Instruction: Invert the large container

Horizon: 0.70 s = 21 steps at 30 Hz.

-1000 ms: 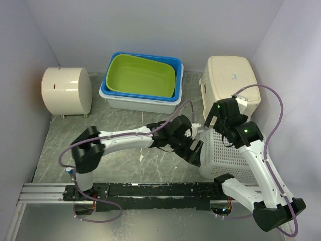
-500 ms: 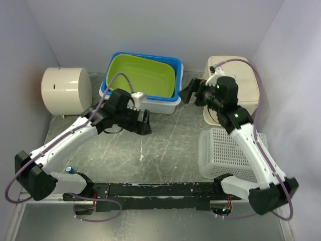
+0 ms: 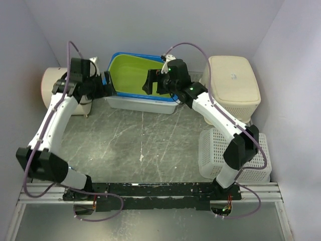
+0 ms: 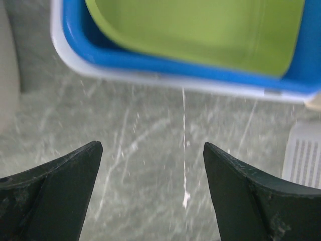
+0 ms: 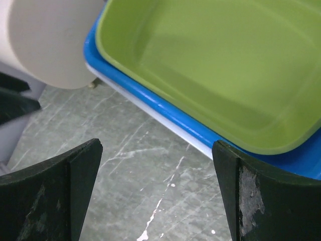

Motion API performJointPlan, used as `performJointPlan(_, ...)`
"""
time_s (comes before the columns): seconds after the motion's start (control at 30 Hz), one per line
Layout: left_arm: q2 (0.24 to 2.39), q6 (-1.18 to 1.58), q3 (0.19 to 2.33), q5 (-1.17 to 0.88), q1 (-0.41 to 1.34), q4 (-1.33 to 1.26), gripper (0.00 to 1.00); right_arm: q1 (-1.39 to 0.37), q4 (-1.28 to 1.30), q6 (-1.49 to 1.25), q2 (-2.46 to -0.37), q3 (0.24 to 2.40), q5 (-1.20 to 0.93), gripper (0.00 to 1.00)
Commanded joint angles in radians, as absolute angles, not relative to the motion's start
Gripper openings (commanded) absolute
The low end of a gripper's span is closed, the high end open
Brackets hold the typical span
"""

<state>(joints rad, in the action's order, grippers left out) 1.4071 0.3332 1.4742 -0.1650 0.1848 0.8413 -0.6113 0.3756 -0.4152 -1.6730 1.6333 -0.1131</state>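
Note:
My left gripper will next move outward and down onto its end rim (image 3: pixel 111 72) by the cream round container, since the green tub (image 3: pixel 138 75) is innermost in the stack.
Three nested tubs stand open side up at the back middle: a green tub (image 3: pixel 138 75) inside a blue tub (image 3: pixel 173 98) inside a white tub (image 3: pixel 140 104). My left gripper (image 3: pixel 106 80) is open and empty at the stack's left end. My right gripper (image 3: pixel 150 81) is open and empty over the green tub's right half. In the left wrist view the open gripper (image 4: pixel 150 150) frames bare table below the blue tub (image 4: pixel 125 60) and green tub (image 4: pixel 200 30). In the right wrist view the open gripper (image 5: pixel 158 145) hangs above the blue rim (image 5: pixel 150 103) and green tub (image 5: pixel 215 65).
A cream round container (image 3: pixel 57 88) lies at the back left, partly behind my left arm. A cream lidded box (image 3: pixel 233 80) stands at the back right. A white mesh basket (image 3: pixel 225 150) sits upside down at the right, under my right arm. Walls close in on three sides.
Both arms have swung away from the mesh basket to the back. The left gripper went to the tubs' left end, the right gripper moved left over the green tub.

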Motion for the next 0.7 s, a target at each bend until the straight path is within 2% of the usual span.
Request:
performJointPlan(0.0, 1.588, 0.378, 1.674, 0.018, 0.172, 0.859, 0.91, -0.606, 0.405, -0.429, -1.698, 1.665, -0.045, 0.92)
performJointPlan(0.13, 1.726, 0.385, 1.774, 0.113, 0.172, 0.816, 0.83, -0.606, 0.393, -0.415, -1.618, 1.573, -0.007, 0.93)
performJointPlan(0.27, 1.824, 0.408, 1.826, 0.170, 0.174, 0.790, 0.81, -0.604, 0.419, -0.413, -1.516, 1.469, 0.047, 0.95)
performJointPlan(0.67, 1.867, 0.423, 1.822, 0.240, 0.236, 0.701, 0.66, -0.605, 0.496, -0.479, -1.294, 1.225, 0.097, 0.96)
